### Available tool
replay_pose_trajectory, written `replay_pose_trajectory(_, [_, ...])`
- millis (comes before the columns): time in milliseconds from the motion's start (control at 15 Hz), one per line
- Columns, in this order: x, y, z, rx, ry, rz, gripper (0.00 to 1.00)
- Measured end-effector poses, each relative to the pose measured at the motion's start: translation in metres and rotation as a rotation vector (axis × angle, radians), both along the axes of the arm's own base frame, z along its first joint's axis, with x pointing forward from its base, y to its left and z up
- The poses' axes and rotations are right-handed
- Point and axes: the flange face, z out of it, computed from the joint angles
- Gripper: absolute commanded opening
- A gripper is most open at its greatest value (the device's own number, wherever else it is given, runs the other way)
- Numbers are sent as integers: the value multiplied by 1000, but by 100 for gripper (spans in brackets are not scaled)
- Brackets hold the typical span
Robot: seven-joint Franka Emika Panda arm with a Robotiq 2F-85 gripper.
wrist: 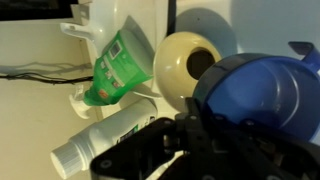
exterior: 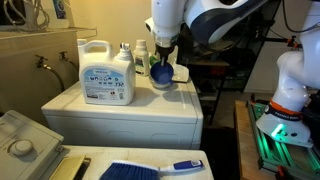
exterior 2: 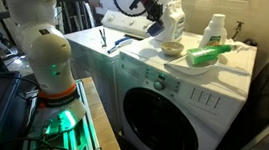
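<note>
The blue cup (exterior: pixel 163 73) needs to go onto the washing machine top beside the cream bowl (wrist: pixel 180 65), where the surface is empty. My gripper needs to lower and turn upright first, then bring it there.
My gripper (exterior: pixel 160 55) hangs over the far right part of the white washing machine top (exterior: pixel 120 110) and is shut on the rim of a blue cup (exterior: pixel 163 73). In the wrist view the blue cup (wrist: pixel 255 95) fills the right side against my dark fingers (wrist: pixel 190 135). A cream bowl (wrist: pixel 180 65) sits just beside the cup and also shows in an exterior view (exterior 2: pixel 171 50). A green bottle (wrist: pixel 118 68) lies next to the bowl and a white bottle (wrist: pixel 105 140) stands near it.
A large white detergent jug (exterior: pixel 107 75) stands at mid-top, with small bottles (exterior: pixel 140 52) behind it. A blue-handled brush (exterior: pixel 150 168) lies on a near surface. The washer's front door (exterior 2: pixel 161 113) faces the robot base (exterior 2: pixel 49 117). A green bottle (exterior 2: pixel 205 55) lies on top.
</note>
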Motion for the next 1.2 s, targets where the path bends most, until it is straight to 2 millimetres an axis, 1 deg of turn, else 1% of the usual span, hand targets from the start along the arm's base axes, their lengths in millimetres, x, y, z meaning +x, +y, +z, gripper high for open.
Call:
replay_pose_trajectory(200, [0, -3, -17, 155, 16, -59, 2])
replay_pose_trajectory(533, [-2, -23, -50, 380, 70, -220, 1])
replay_pose_trajectory(800, [-2, -39, -66, 549, 69, -356, 2])
replay_pose_trajectory(867, [-3, -42, -69, 588, 60, -383, 30])
replay_pose_trajectory(933, [-3, -46, -71, 622, 48, -405, 32])
replay_pose_trajectory(1000, [-4, -49, -74, 650, 37, -422, 38])
replay_pose_trajectory(1067, [-4, -51, -76, 674, 27, -433, 46])
replay_pose_trajectory(1200, [-6, -56, -75, 699, 8, -447, 60])
